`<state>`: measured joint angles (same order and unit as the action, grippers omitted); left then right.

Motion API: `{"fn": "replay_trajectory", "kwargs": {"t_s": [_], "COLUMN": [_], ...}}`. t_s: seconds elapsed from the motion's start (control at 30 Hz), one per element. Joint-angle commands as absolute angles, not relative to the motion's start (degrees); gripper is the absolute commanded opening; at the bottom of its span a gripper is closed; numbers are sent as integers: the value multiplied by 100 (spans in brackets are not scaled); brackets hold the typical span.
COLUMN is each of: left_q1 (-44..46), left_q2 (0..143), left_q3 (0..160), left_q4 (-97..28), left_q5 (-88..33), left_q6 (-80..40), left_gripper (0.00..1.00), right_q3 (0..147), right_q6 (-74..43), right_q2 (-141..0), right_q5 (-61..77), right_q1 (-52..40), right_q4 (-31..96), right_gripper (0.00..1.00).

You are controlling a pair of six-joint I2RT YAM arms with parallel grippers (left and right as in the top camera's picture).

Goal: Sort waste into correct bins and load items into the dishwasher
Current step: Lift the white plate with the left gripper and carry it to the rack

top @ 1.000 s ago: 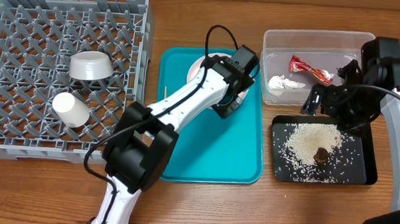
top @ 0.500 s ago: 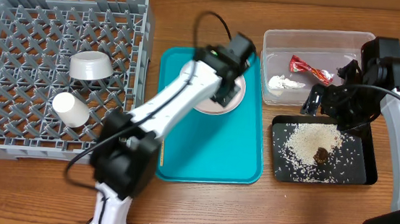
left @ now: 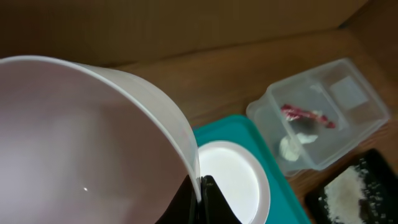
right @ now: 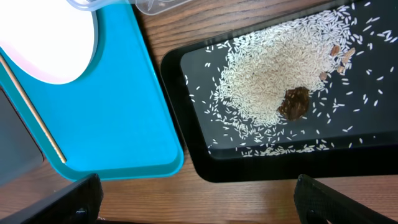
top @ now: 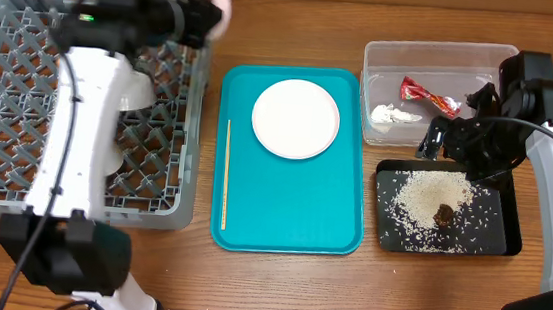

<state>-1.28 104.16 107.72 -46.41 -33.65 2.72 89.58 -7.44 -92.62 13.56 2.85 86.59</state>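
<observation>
Next, my left gripper shifts the pinkish-white bowl [top: 215,3] to the left in the overhead view and down, just beyond the white bowl, since it hangs past the rack's edge.
My left gripper [top: 194,15] is shut on the rim of the pinkish-white bowl [top: 215,3] and holds it above the far right corner of the grey dish rack [top: 28,13]. In the left wrist view the bowl [left: 81,137] fills the left part of the frame, pinched in the jaws [left: 202,194]. The white plate [top: 296,119] lies on the teal tray. My right gripper [right: 199,205] is open and empty above the black tray [top: 494,244], which holds rice [top: 429,193] and a brown lump [top: 445,215]. The clear tub [top: 441,54] holds the red wrapper [top: 424,93] and tissue [top: 392,115].
The teal tray [top: 291,217] lies between rack and bins, with a thin wooden stick [top: 226,171] along its left side. A white bowl [top: 140,91] sits in the rack, partly hidden by my left arm. A cup is mostly hidden under the arm.
My left arm has lifted the pinkish-white bowl off the plate and swung it left and back, over the rack's far right corner. The plate is now uncovered. The right arm has not moved.
</observation>
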Motion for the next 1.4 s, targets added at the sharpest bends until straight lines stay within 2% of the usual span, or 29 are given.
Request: {"fn": "replay_trajectory", "kwargs": {"t_s": [0.0, 0.1, 0.3, 0.43, 0.8, 0.87, 0.9, 0.97, 1.0, 1.03, 1.07, 1.1, 1.37], "left_q1": [-679, -1122, -1610, -1839, -2482, -2646, -2722, -2886, -2961, -3048, -3122, -3205, -3544], "left_q2": [10816, 11238, 12110, 12593, 13065, 13065, 13065, 13065, 13065, 13065, 13063, 13058, 12973], "left_q3": [10763, 10763, 10763, 10763, 10763, 10763, 10763, 10763, 10763, 10763, 10763, 10763, 10763], "left_q4": [-4307, -3752, -2740, -2255, -2491, -2602, -2670, -2888, -3006, -3157, -3293, -3444, -4491], "left_q5": [-5625, -6790, -7800, -7913, -7931, -7902, -7905, -7898, -7896, -7881, -7859, -7846, -7843], "left_q6": [473, 416, -202, -696, -687, -687, -687, -685, -679, -663, -666, -663, -84], "left_gripper": [4, 4, 4, 4, 5, 10, 18, 61, 62, 74, 95, 100, 100], "right_q3": [9008, 9008, 9008, 9008, 9008, 9008, 9008, 9008, 9008, 9008, 9008, 9008, 9008], "right_q6": [-740, -740, -740, -740, -740, -740, -740, -740, -740, -740, -740, -742, -740], "right_q2": [-9098, -9098, -9098, -9098, -9098, -9096, -9098, -9098, -9098, -9098, -9098, -9098, -9098], "right_q5": [1378, 1376, 1376, 1376, 1376, 1376, 1376, 1376, 1376, 1378, 1376, 1376, 1376], "right_q1": [270, 270, 270, 270, 270, 270, 270, 270, 270, 270, 270, 270, 270], "right_q4": [8648, 8650, 8650, 8683, 8718, 8726, 8731, 8737, 8737, 8737, 8739, 8742, 8772], "right_gripper": [100, 100, 100, 100, 100, 100, 100, 100, 100, 100, 100, 100, 100]}}
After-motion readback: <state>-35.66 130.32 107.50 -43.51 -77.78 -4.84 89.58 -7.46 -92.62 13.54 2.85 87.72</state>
